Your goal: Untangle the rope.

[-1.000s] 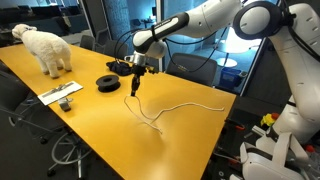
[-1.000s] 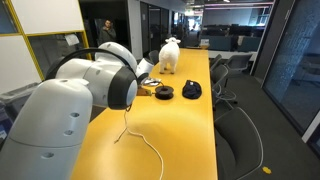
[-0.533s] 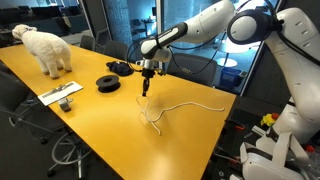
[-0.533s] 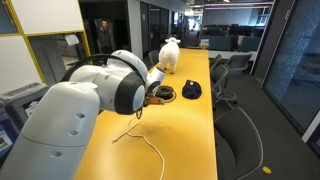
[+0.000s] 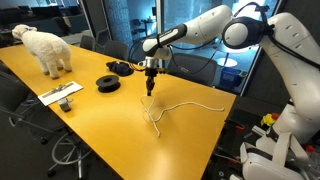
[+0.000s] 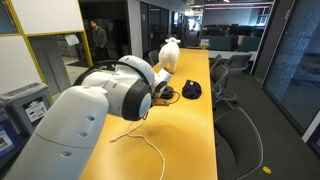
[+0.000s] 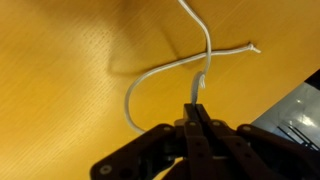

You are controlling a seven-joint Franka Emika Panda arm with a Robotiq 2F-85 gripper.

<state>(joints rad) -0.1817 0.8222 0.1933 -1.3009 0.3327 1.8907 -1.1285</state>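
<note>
Next, my gripper should move a little farther from the crossed rope on the yellow table and slightly lower, to draw the held part away from that crossing. Then it will open its fingers to release the held part of the rope.
The rope is a thin pale cord on the yellow table. One end rises from the table to my gripper, which hangs above it, shut on the cord. In the wrist view the jaws are pressed together on the rope, which loops and crosses itself on the table below. In an exterior view the arm hides the gripper, and the rope trails out across the table.
A black disc and a crumpled navy cloth lie behind the gripper. A white toy sheep stands at the far end. A white sheet of paper sits near the table's edge. Office chairs line one side.
The gripper has moved along the table away from the black disc, carrying the rope end, and the loop on the table has shifted with it.
</note>
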